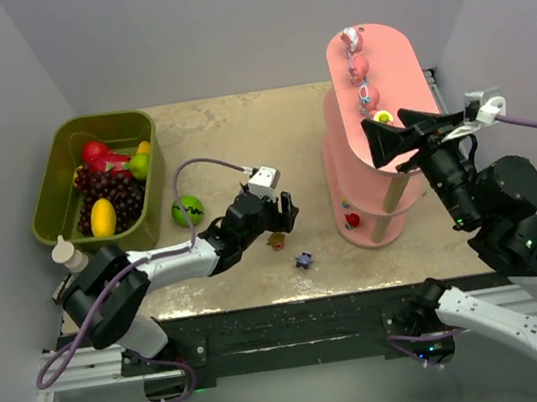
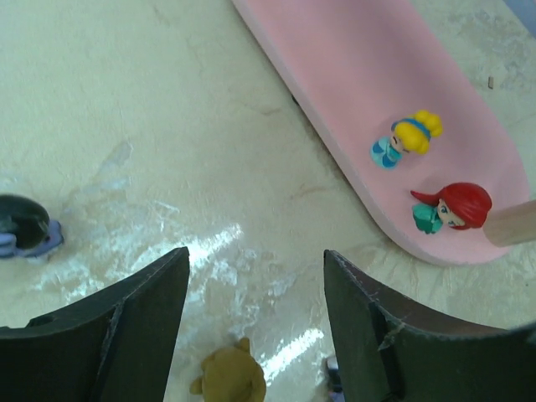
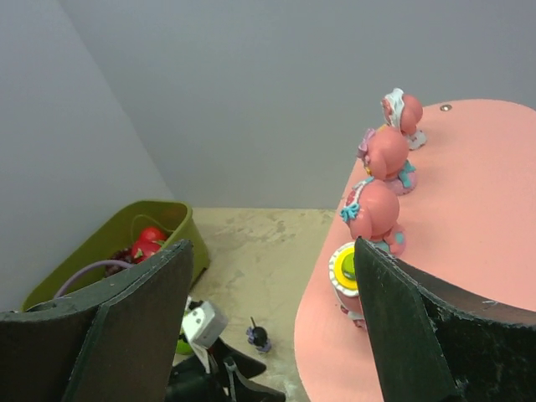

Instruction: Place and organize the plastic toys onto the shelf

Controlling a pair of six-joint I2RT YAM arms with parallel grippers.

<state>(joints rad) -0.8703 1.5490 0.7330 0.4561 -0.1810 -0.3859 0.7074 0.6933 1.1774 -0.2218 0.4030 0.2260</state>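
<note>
My left gripper draws back next, turning and lowering around the orange-brown toy's head [image 1: 277,241] [image 2: 231,377], as that head lies below the open fingers and nearer my base.
The pink three-tier shelf [image 1: 389,62] stands at the right. Three pink toys [image 3: 374,209] and a yellow-and-green one [image 3: 347,270] line its top board. My right gripper [image 1: 389,130] is open and empty, hovering at that board's near end beside the yellow toy; it also shows in the right wrist view [image 3: 275,247]. A blonde toy [image 2: 408,138] and a red-haired toy [image 2: 456,207] stand on the bottom board [image 2: 352,75]. My left gripper [image 1: 280,221] is open over an orange-brown toy [image 2: 230,378], which lies on the table between its fingers [image 2: 142,327]. A dark blue-purple toy [image 1: 304,259] lies just right of it.
An olive-green bin [image 1: 56,187] at the back left holds grapes, a lemon and red fruit. A green fruit [image 1: 187,210] lies on the table beside it. A tan shelf post [image 2: 512,222] stands by the red-haired toy. Walls close in the table on three sides.
</note>
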